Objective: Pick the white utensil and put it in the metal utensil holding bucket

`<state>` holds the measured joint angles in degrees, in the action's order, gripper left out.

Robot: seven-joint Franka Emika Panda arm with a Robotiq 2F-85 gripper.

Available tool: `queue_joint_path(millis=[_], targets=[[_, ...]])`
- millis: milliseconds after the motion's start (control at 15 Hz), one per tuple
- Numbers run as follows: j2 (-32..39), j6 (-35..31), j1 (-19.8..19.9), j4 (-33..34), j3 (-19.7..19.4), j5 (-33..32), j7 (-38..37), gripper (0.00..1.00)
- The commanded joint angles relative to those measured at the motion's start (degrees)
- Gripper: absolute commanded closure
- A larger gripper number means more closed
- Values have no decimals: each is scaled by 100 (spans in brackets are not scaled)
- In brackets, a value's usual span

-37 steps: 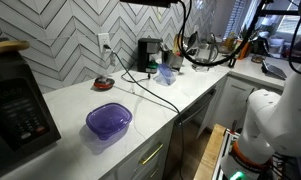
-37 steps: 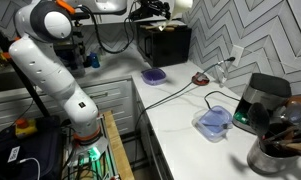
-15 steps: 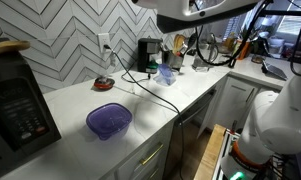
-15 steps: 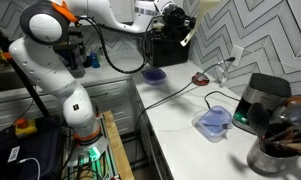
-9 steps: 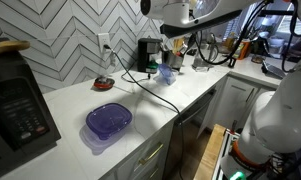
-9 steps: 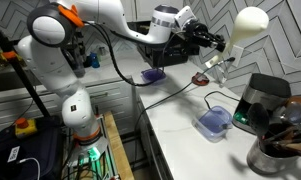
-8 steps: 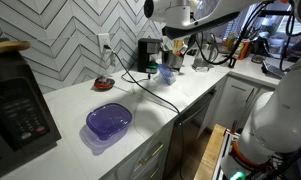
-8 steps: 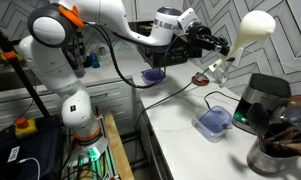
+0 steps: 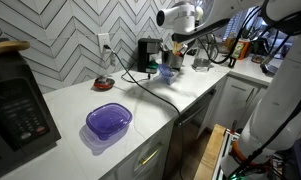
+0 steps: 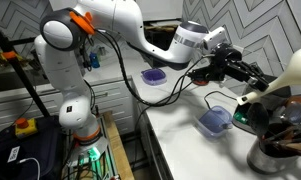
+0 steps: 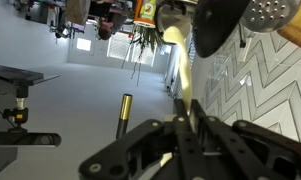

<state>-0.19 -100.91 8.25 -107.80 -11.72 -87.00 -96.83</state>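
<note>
My gripper should next turn toward the patterned wall, go down and release, because the metal utensil bucket's opening (image 10: 280, 148) is below it and the spoon is still hanging above that opening.
My gripper (image 10: 252, 90) is shut on the handle of the white utensil (image 10: 295, 68), a big round-headed spoon, and holds it in the air just above the metal utensil bucket (image 10: 275, 157) at the counter's end. The bucket holds several dark and wooden utensils. In the wrist view the shut fingers (image 11: 188, 128) clamp the cream-white handle (image 11: 180, 70), with other utensil heads (image 11: 220, 25) just beyond it. In an exterior view the gripper (image 9: 176, 42) hangs by the black coffee machine (image 9: 148, 53); the bucket is in sight there.
A blue lidded container (image 10: 215, 120) and the coffee machine (image 10: 258, 105) sit right beside the bucket. A purple container (image 9: 109, 121) lies mid-counter, a cable (image 9: 150, 88) runs across the white counter (image 9: 80, 105), and a microwave (image 9: 18, 105) stands at the far end.
The arm has swung along the counter with the white utensil in its grip, from near the purple bowl and wall socket to above the bucket beside the coffee machine.
</note>
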Motion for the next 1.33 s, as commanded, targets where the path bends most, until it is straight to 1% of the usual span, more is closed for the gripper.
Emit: queue_joint_path(millis=[0, 67, 133, 267, 533, 600, 667, 733, 800, 933, 1000, 1133, 1267], targets=[[-55, -225, 60, -82, 73, -239, -181, 98], [-125, -680, 93, -182, 50, -548, -381, 98], [-65, -984, 128, -127, 22, -771, -498, 98], [78, -1864, 241, 11, -73, -1108, -631, 98], [374, -3858, 549, 245, -302, -1379, -920, 98], [501, -4345, 654, 340, -367, -1271, -1026, 98], [654, -4821, 781, 462, -444, -1016, -1033, 98], [360, -4147, 608, 214, -299, -1119, -811, 98], [426, -4293, 670, 256, -326, -1116, -823, 91], [436, -4269, 670, 269, -312, -1116, -820, 91], [427, -3967, 589, 242, -258, -1333, -1013, 98], [604, -3706, 543, 280, -208, -1892, -1743, 98], [788, -3479, 564, 269, -173, -2145, -2219, 98]])
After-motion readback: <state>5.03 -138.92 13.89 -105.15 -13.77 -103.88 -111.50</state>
